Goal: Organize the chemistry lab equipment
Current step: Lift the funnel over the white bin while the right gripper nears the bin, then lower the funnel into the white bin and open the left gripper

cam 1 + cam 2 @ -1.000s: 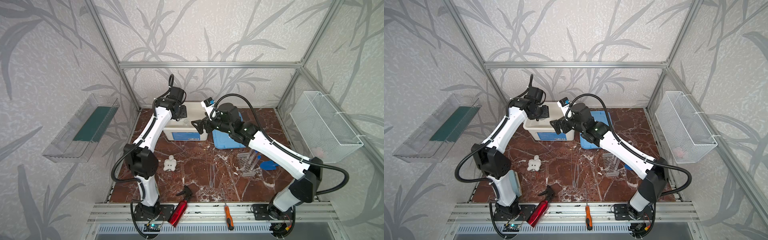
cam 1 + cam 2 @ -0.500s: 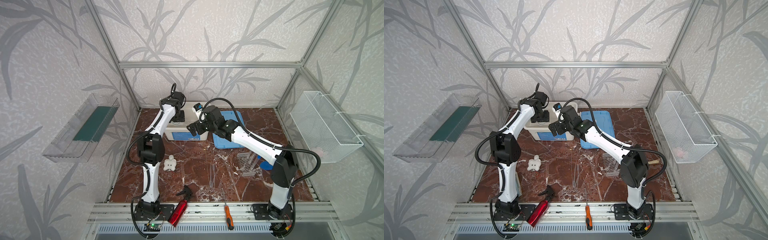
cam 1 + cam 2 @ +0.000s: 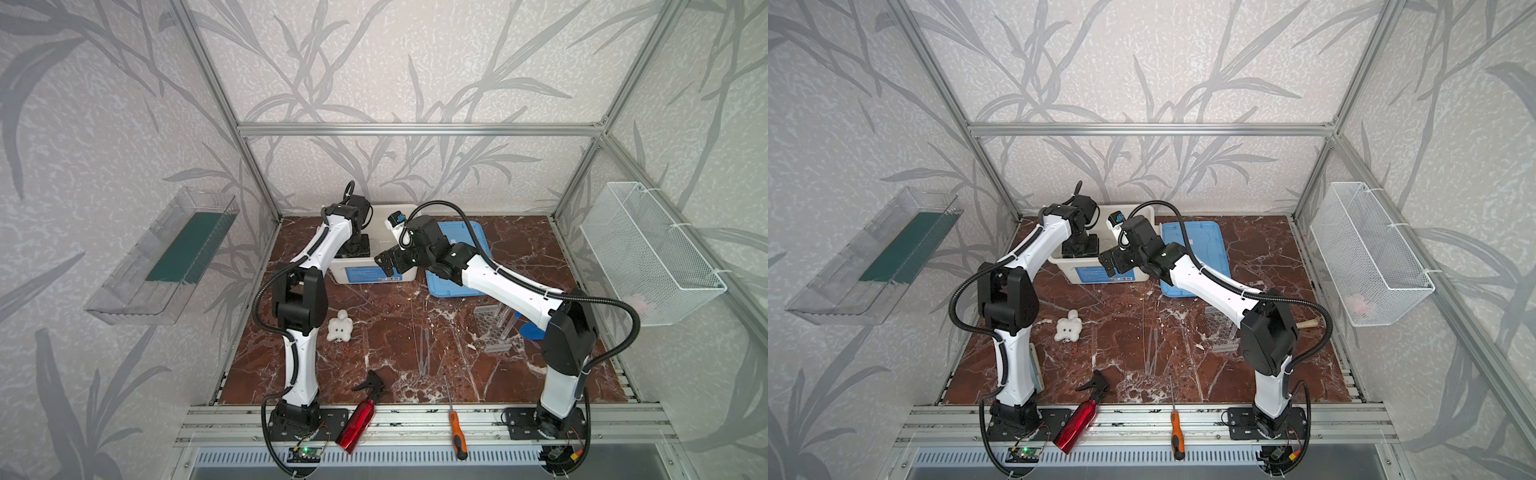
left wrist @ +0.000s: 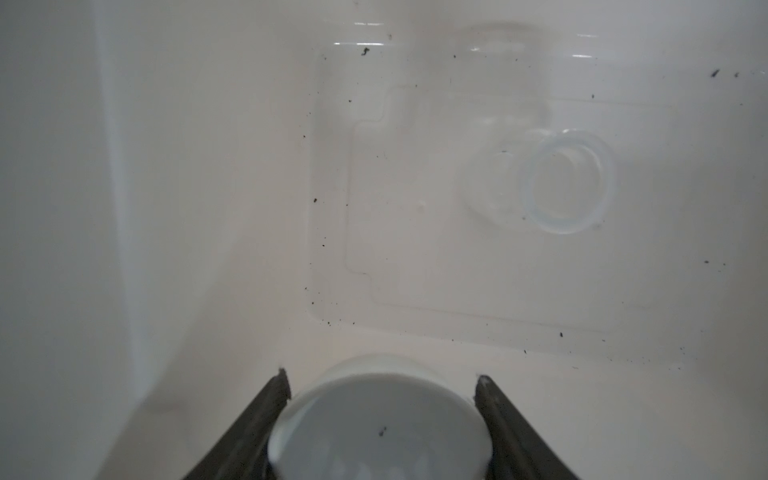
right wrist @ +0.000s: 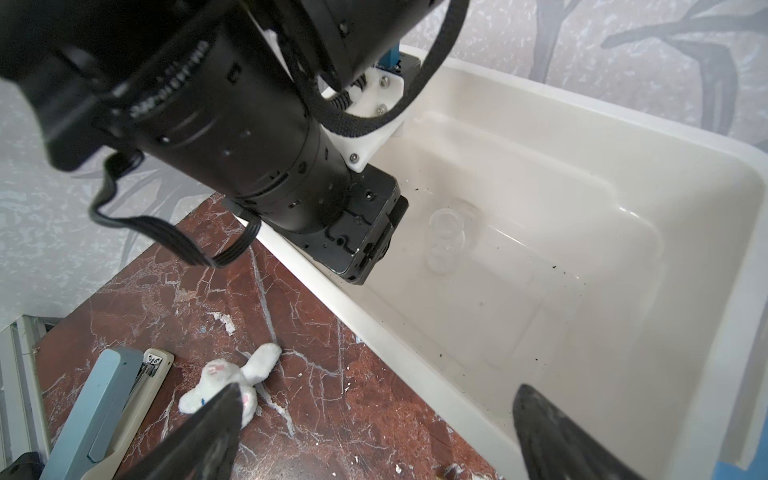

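Observation:
The robot needs to lower its left gripper farther inside the white bin next and release the dish (image 4: 380,428) on the bare bottom of the bin beside the jar, since that spot is empty.
My left gripper (image 4: 381,380) reaches down inside the white bin (image 3: 374,274), shut on a small white round dish (image 4: 380,428) that fills the gap between its fingers. A small clear jar (image 4: 561,183) stands upright on the bin floor beyond it, also in the right wrist view (image 5: 446,237). My right gripper (image 5: 379,388) hangs open and empty over the bin's front rim, in a top view (image 3: 390,262). On the table, the clear perforated rack (image 3: 494,328) holds blue-capped tubes (image 3: 505,318). Thin clear droppers (image 3: 424,349) and a thin rod (image 3: 413,328) lie mid-table.
A blue lid (image 3: 469,245) lies right of the bin. A white plush toy (image 3: 340,328) and a stapler (image 5: 104,407) are near the left arm. A red spray bottle (image 3: 359,419) and an orange-handled screwdriver (image 3: 455,428) lie at the front rail. A wire basket (image 3: 648,253) hangs right, a clear tray (image 3: 166,257) left.
My left gripper has sunk lower into the white bin. The right arm has folded its elbow inward while its gripper stays by the bin's front rim.

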